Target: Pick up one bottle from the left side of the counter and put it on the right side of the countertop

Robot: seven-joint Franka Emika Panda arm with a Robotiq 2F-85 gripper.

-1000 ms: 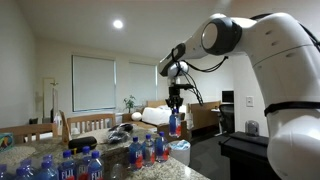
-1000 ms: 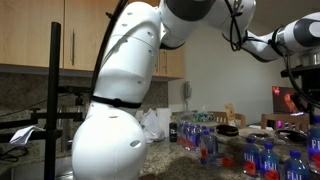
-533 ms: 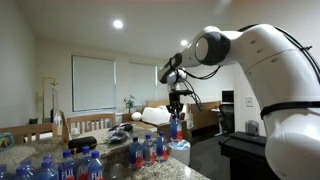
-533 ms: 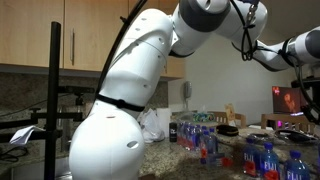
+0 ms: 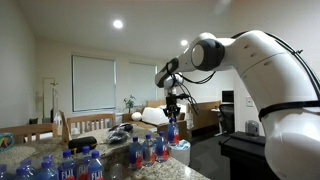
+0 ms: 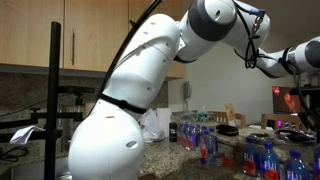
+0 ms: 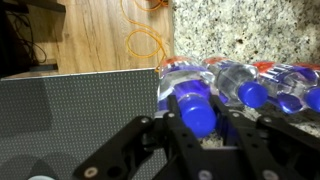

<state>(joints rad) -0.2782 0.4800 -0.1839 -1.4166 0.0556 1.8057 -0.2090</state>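
Observation:
My gripper should next lower the clear bottle [image 5: 171, 128] onto the granite [image 5: 169, 161] beside the end of the bottle row and let it go, because it still hangs higher than the bottles next to it.
My gripper [image 7: 198, 108] is shut on a clear water bottle [image 7: 196, 116] with a blue cap, with a finger on either side of its neck. In an exterior view the gripper [image 5: 172, 110] holds this bottle [image 5: 171, 128] upright over the counter's right end, just beside the other bottles. A row of bottles [image 5: 146, 150] with blue caps and red labels stands in front of it, and several more bottles [image 5: 68, 165] stand at the left. The wrist view shows more blue-capped bottles [image 7: 252, 92] to the right of the held one.
The speckled granite countertop [image 7: 250, 30] ends beside a grey panel [image 7: 80, 110]. Wooden floor with an orange cable [image 7: 148, 42] lies beyond. A pale container [image 5: 181, 152] stands at the counter's right end. More bottles [image 6: 200, 135] show in an exterior view.
The gripper and the held bottle have moved down in the exterior view. The arm's upper links have come down slightly. The standing bottles have not moved.

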